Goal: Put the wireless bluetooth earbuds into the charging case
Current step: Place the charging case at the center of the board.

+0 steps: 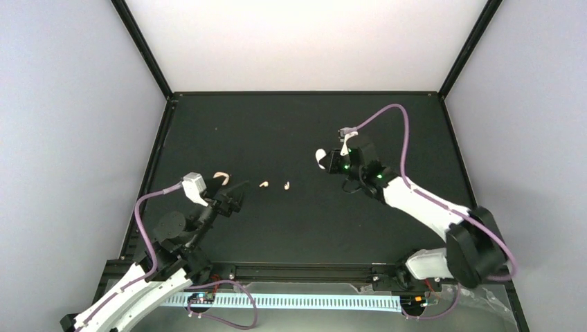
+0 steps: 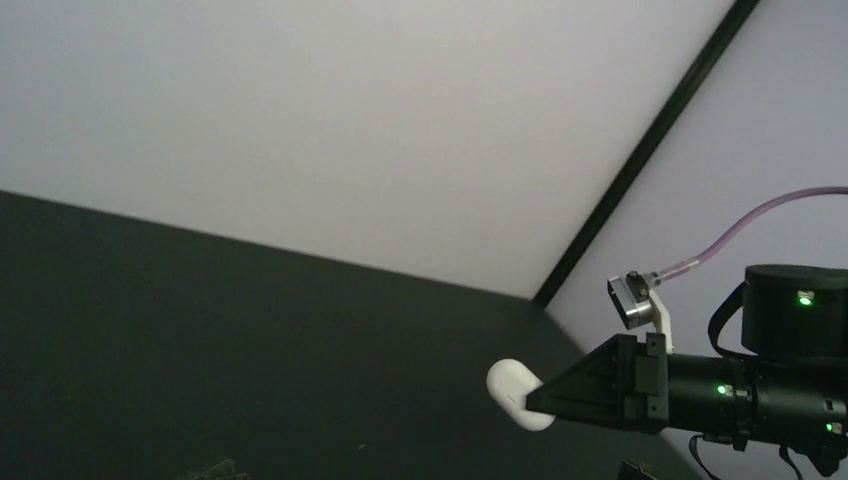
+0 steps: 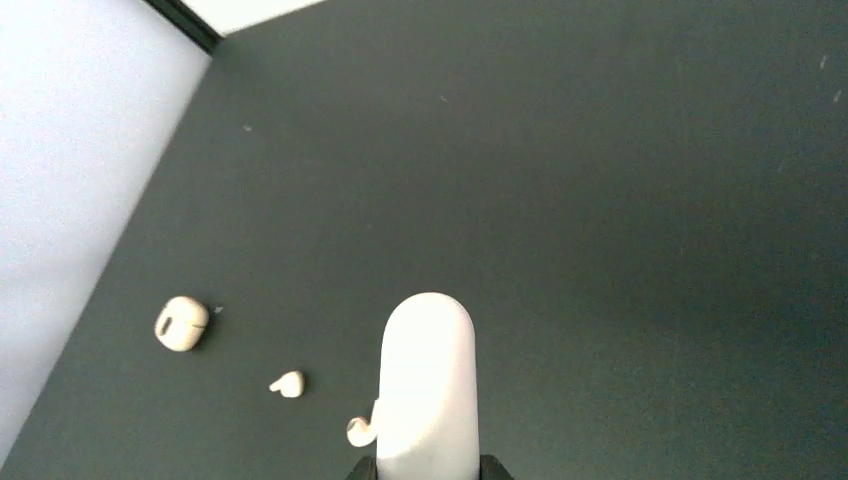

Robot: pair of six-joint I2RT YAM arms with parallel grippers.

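My right gripper holds the white charging case. Next, it should go down and outward and release the case on that clear patch [image 1: 318, 172] of mat beside the earbuds.
My right gripper [image 1: 332, 163] is shut on the white charging case [image 1: 322, 158], held above the mat with its rounded end pointing left. In the right wrist view the case [image 3: 428, 390] stands up between the dark fingers [image 3: 492, 468]; its lid looks closed. Two small pale earbuds [image 1: 263, 184] [image 1: 286, 185] lie on the black mat between the arms, and the right wrist view shows them too [image 3: 288, 383] [image 3: 360, 431]. My left gripper [image 1: 234, 196] hangs open just left of them, holding nothing. From the left wrist view the white case [image 2: 518, 393] shows in the right gripper's fingers.
A pale beige rounded case [image 1: 221, 177] lies on the mat just behind the left gripper, also visible from the right wrist [image 3: 181, 323]. The black mat [image 1: 291, 131] is bounded by a dark frame and white walls. A purple cable [image 1: 394, 114] loops above the right arm.
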